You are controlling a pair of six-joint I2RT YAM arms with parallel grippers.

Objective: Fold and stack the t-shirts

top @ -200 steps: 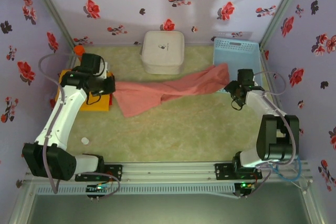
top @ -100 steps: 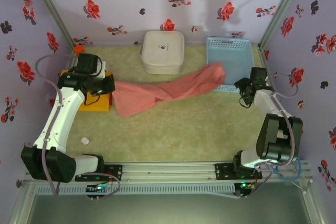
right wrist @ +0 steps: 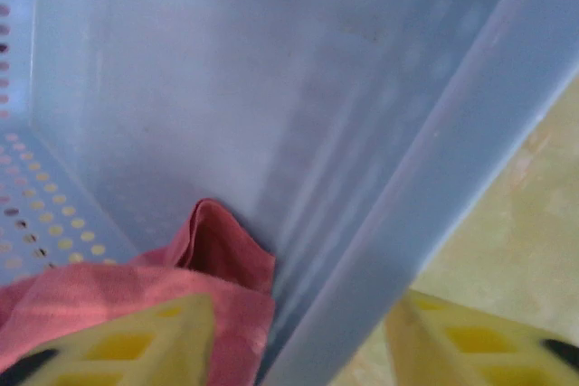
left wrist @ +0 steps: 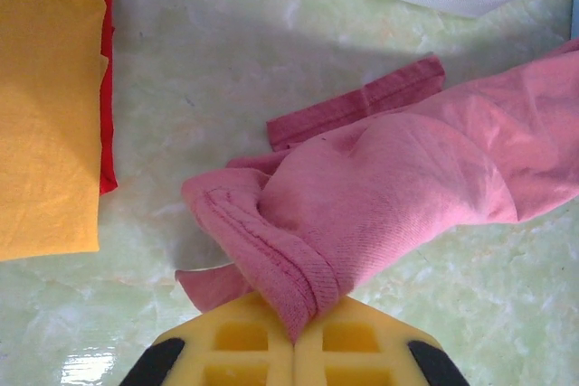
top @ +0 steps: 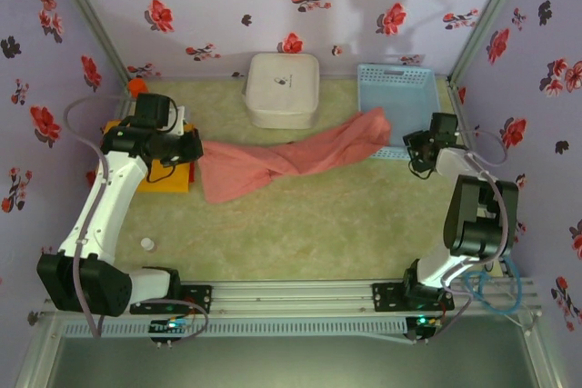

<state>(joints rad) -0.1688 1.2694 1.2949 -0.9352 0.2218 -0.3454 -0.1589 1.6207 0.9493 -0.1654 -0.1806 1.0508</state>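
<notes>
The pink shirt is twisted, so my left gripper should pull the pinched hem away from the basket, over the yellow-orange t-shirt's red-lined edge (top: pixel 189 175) (left wrist: pixel 101 169), and let go of it.
The dusty salmon-pink t-shirt (top: pixel 291 156) lies stretched in a twisted band across the table. Its right end rests at the light blue basket's near left corner. My left gripper (top: pixel 194 146) is shut on the shirt's left end; its yellow jaws (left wrist: pixel 294 332) pinch a hemmed fold of the pink cloth (left wrist: pixel 398 187). The folded yellow-orange t-shirt (left wrist: pixel 45 106) lies to the left with a red edge (left wrist: pixel 107 88) beneath it. My right gripper (top: pixel 416 146) is open (right wrist: pixel 298 314), its jaws straddling the basket wall (right wrist: pixel 434 187), with pink cloth (right wrist: pixel 217 250) by the left finger.
A white rounded box (top: pixel 282 88) stands at the back centre, close behind the shirt. The blue basket (top: pixel 405 88) fills the back right corner. A small white disc (top: pixel 146 243) lies on the table near the left arm. An orange object (top: pixel 136 86) sits back left.
My right gripper swung right and back from the shirt's end to the basket's near rim, and its jaws narrowed. The left gripper kept its hold with almost no movement.
</notes>
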